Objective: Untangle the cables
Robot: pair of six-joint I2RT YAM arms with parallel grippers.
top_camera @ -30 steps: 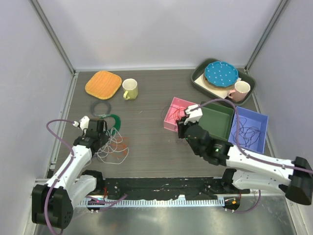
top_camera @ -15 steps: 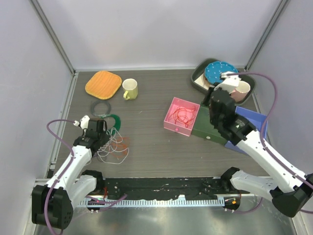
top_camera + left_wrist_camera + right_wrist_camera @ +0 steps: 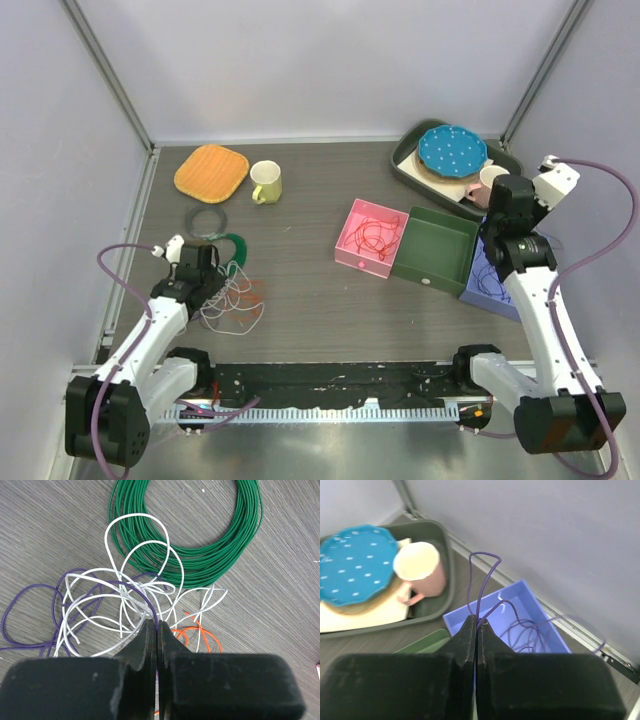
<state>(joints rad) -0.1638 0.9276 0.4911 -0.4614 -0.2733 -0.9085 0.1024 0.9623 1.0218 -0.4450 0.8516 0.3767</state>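
Observation:
To get the hanging purple cable into the blue box (image 3: 490,280), my right gripper should lower first, then release the cable there.
A tangle of white, purple and orange cables (image 3: 232,300) lies on the table at the left. In the left wrist view I see its white loops (image 3: 125,580), purple loops (image 3: 30,600) and an orange loop (image 3: 200,635). My left gripper (image 3: 212,288) rests at the tangle, its jaws (image 3: 157,626) shut on a purple cable. My right gripper (image 3: 500,228) is raised over the blue box (image 3: 520,270). Its jaws (image 3: 476,621) are shut on a purple cable (image 3: 482,575) that hangs over the blue box (image 3: 540,625), where more purple cables lie. Red cables (image 3: 372,235) lie in the pink box.
A dark-green wound ring (image 3: 232,243) touches the tangle and a grey ring (image 3: 208,217) lies behind it. A green box (image 3: 437,250) stands between the pink and blue boxes. A tray (image 3: 405,170) holds a blue plate and a pink mug (image 3: 420,567). A yellow mug (image 3: 266,182) and an orange pad (image 3: 211,172) sit at the back left.
My right arm has swung from beside the pink box across to the right and now holds a purple cable over the blue box. The left arm has barely moved.

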